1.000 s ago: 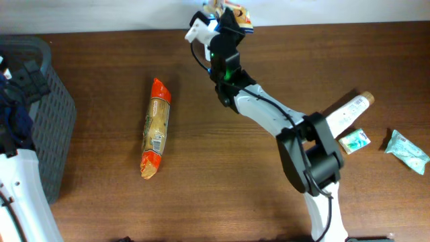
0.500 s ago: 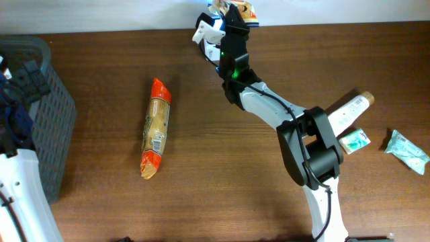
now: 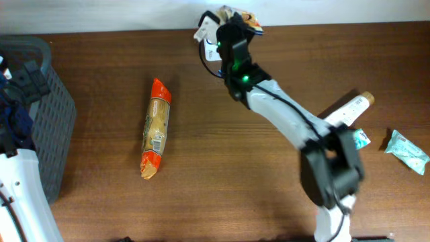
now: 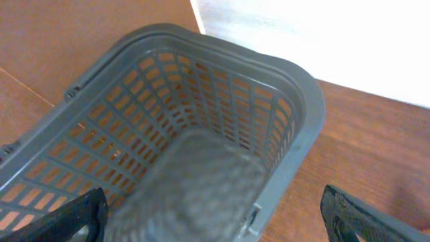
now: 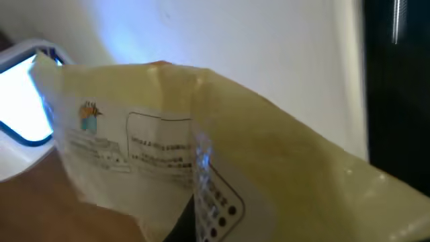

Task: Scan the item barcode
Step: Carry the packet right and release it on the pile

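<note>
My right gripper should next carry the item away from the scanner. Then it should move the item back and down over the sachet and green packet.
My right gripper is at the table's far edge, shut on the item, a yellowish snack packet with orange and blue print. A white scanner sits just left of it. The right wrist view is filled by the packet: its printed back faces the camera, bluish light runs down its seam, and it hides most of my fingers. The white, blue-edged scanner shows at that view's left edge. My left gripper hangs open over the grey basket, holding nothing.
The grey slatted basket stands at the left edge. An orange-ended snack pack lies left of centre. At the right lie a white tube, a small green-white sachet and a green packet.
My right arm has carried the packet a little to the right along the far edge, and its elbow has swung right. The left arm has not moved.
</note>
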Robot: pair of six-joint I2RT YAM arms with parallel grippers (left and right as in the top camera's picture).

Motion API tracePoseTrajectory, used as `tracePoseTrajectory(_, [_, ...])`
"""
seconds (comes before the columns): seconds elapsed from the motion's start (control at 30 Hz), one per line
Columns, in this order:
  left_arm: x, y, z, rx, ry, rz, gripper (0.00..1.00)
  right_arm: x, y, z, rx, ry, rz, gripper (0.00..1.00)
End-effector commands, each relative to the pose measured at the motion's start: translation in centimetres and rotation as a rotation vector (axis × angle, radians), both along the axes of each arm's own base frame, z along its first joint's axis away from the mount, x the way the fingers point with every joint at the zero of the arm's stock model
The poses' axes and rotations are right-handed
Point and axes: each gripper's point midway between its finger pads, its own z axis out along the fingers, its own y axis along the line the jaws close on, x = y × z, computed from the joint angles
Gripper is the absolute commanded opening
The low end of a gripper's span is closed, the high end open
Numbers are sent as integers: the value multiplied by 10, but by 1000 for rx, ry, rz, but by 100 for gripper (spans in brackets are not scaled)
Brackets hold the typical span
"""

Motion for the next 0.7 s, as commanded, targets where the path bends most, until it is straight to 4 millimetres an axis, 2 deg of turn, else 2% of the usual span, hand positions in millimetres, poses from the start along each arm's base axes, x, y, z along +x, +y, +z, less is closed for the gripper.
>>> tracePoseTrajectory(0.0, [-1, 1, 3, 12, 3, -1, 99, -66, -33, 120, 567, -135, -96, 4])
tracePoseTrajectory(0.07, [-1, 1, 3, 12, 3, -1, 99, -108, -57, 138, 800, -77, -145, 4])
tracePoseTrajectory(0.13, [-1, 1, 3, 12, 3, -1, 99, -144, -91, 144, 936, -48, -253, 4])
tracePoseTrajectory(0.17, [-1, 1, 3, 12, 3, -1, 99, -165, -118, 145, 1049, -50, -347, 4])
tracePoseTrajectory(0.23, [-1, 1, 3, 12, 3, -1, 99, -200, -169, 140, 1202, -34, -496, 4])
tracePoseTrajectory(0.3, [-1, 1, 3, 12, 3, -1, 99, -216, -205, 129, 1253, 0, -592, 4])
tracePoseTrajectory(0.33, [-1, 1, 3, 12, 3, -1, 99, -224, -230, 116, 1274, 33, -669, 4])
tracePoseTrajectory(0.43, [-1, 1, 3, 12, 3, -1, 99, -239, -289, 72, 1344, 116, -886, 4])
tracePoseTrajectory(0.53, [-1, 1, 3, 12, 3, -1, 99, -240, -339, 20, 1456, 148, -1040, 4])
tracePoseTrajectory(0.6, [-1, 1, 3, 12, 3, -1, 99, -239, -372, -29, 1539, 164, -1129, 4])
tracePoseTrajectory(0.67, [-1, 1, 3, 12, 3, -1, 99, -242, -396, -73, 1609, 169, -1198, 4])
